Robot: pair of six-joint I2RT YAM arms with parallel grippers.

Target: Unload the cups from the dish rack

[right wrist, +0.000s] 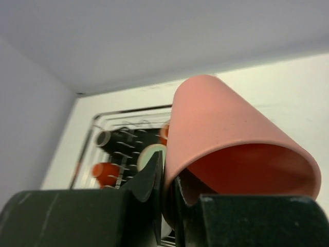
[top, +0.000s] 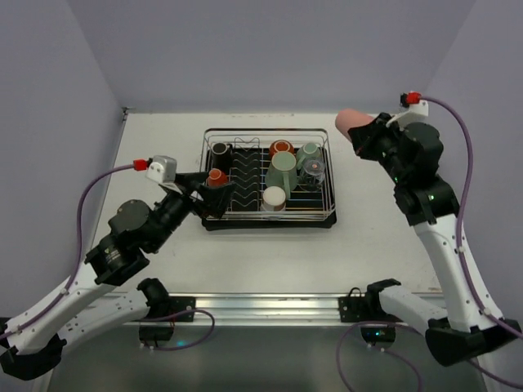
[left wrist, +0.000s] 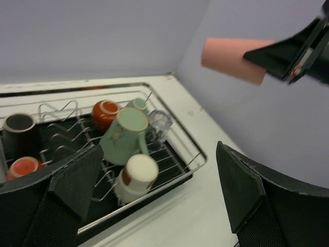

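The right gripper tilts downward next and lowers the pink tumbler (top: 351, 122), which is sideways in the air, base first onto the table beside the rack, which is bare.
The wire dish rack (top: 329, 184) on its black tray sits mid-table. It holds a black cup (top: 221, 153), two orange cups (top: 216, 178) (top: 282, 149), two mint mugs (top: 282, 170) (top: 308, 153), a clear glass (top: 314, 170) and a cream cup (top: 274, 198). My right gripper (top: 365, 139) is shut on the rim of the pink tumbler (top: 351, 122), one finger inside it, and holds it in the air beyond the rack's right end; the tumbler fills the right wrist view (right wrist: 226, 128). My left gripper (top: 211, 198) is open and empty over the rack's front left corner.
The white table (top: 261, 261) extends in front of the rack and to its right (top: 376, 212). Lavender walls close in the back and both sides. In the left wrist view the rack's rim (left wrist: 200, 159) and the tumbler (left wrist: 234, 59) show.
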